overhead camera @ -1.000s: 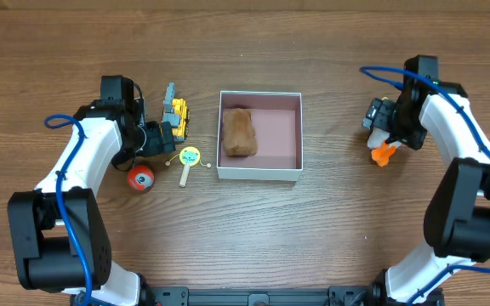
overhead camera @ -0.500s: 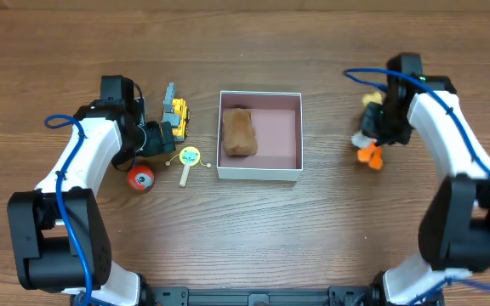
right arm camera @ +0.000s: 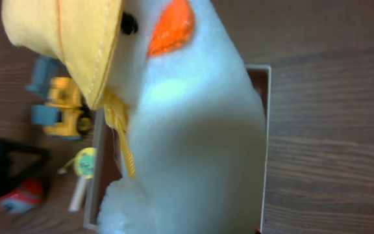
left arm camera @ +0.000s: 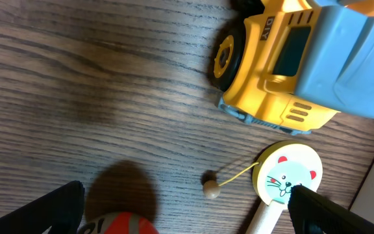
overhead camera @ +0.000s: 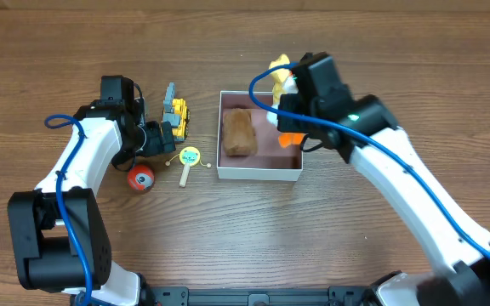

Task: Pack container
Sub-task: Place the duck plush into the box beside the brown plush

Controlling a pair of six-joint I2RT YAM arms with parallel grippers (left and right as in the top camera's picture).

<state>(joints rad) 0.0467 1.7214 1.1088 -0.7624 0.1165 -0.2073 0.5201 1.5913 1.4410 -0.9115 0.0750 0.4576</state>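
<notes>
The brown plush fills the other half of the container. Next I will lower my right gripper to let go of the plush duck point(overhead camera: 281, 68) on the free part of the container's bottom, which is below the gripper.
The container point(overhead camera: 260, 176), a square white-walled box with a pink inside, sits mid-table with a brown plush point(overhead camera: 238, 132) in its left half. Above its right half my right gripper point(overhead camera: 294, 104) is shut on a white plush duck point(overhead camera: 281, 68) with a yellow hat and orange feet. That plush duck point(right arm camera: 187, 130) fills the right wrist view and hides the fingers, with the container wall point(right arm camera: 265, 143) behind it. Left of the box, my left gripper point(overhead camera: 162, 140) stands open, and in its own view the open left gripper point(left arm camera: 187, 218) holds nothing.
A yellow toy truck point(overhead camera: 177, 119), a cat-faced rattle drum point(overhead camera: 190, 156) and a red ball point(overhead camera: 140, 178) lie left of the box. Up close, the truck point(left arm camera: 291, 65), the drum point(left arm camera: 287, 172) and the ball point(left arm camera: 119, 224) surround the left fingers.
My right arm swung left from the table's right side with the duck, ending over the container. The left arm has not moved.
</notes>
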